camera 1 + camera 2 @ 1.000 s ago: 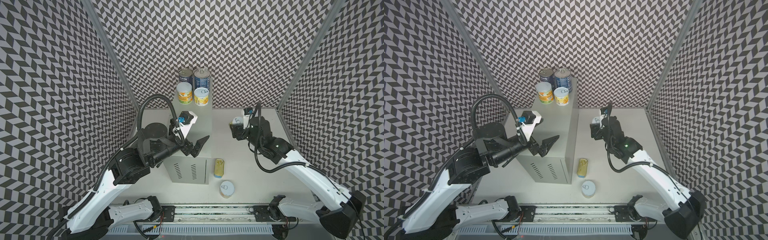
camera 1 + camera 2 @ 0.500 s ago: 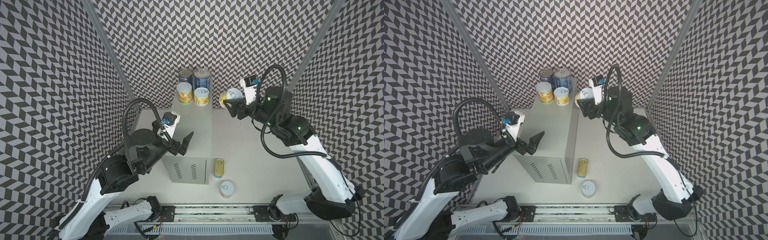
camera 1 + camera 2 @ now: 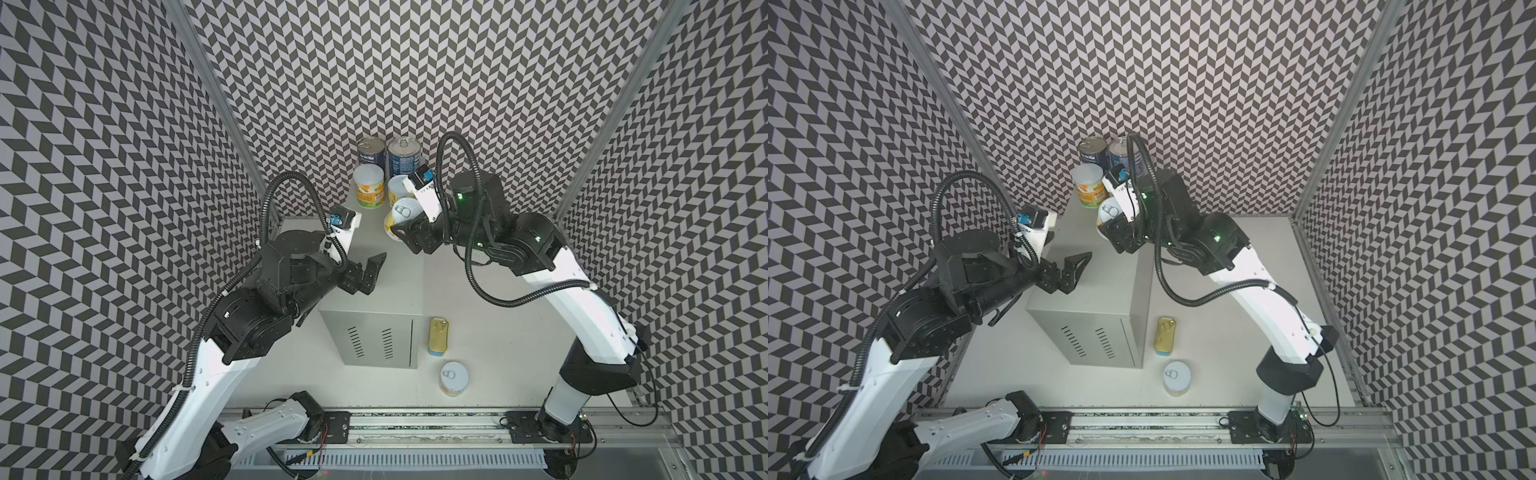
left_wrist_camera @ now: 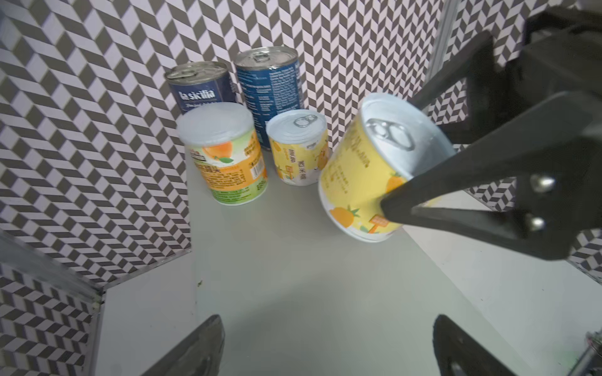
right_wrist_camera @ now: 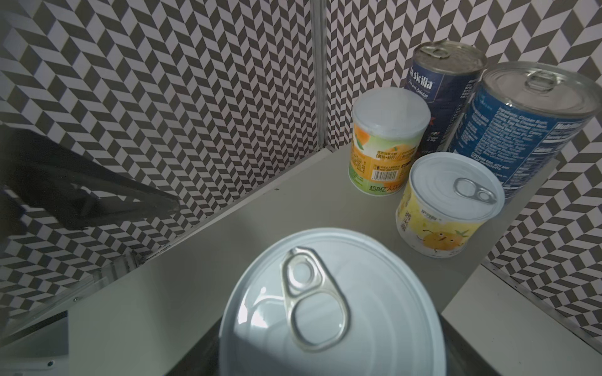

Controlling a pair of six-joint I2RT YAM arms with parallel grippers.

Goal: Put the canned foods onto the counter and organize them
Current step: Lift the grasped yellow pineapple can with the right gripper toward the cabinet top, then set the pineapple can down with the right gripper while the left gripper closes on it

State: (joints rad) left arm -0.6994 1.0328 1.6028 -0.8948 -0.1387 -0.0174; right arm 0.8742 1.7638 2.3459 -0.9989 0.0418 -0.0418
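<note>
I should next lower my right gripper and release the yellow can upright on the free, bare counter top [image 3: 398, 254] below.
The counter [image 3: 395, 270] is a grey cabinet with vent slits. At its back stand two blue tins [image 3: 371, 151] [image 3: 403, 156], an orange fruit can [image 3: 368, 187] and a short yellow can [image 4: 298, 148]. My right gripper [image 3: 405, 227] is shut on another yellow white-lidded can [image 3: 400, 214] [image 3: 1109, 212] [image 4: 374, 169]. It holds the can tilted over the counter's right edge, just in front of the standing cans. Whether the can touches the top I cannot tell. My left gripper [image 3: 372, 274] [image 4: 329, 328] hangs open over the counter's middle with nothing in it.
On the white table to the right of the counter lie a gold-topped SPAM tin [image 3: 438, 336] [image 3: 1165, 336] and a short white-lidded can [image 3: 454, 377] [image 3: 1177, 376]. Patterned walls close in the back and both sides.
The right arm raised the yellow can it already held and carried it left to above the counter's back right. The left gripper drew back a little to the left, still open.
</note>
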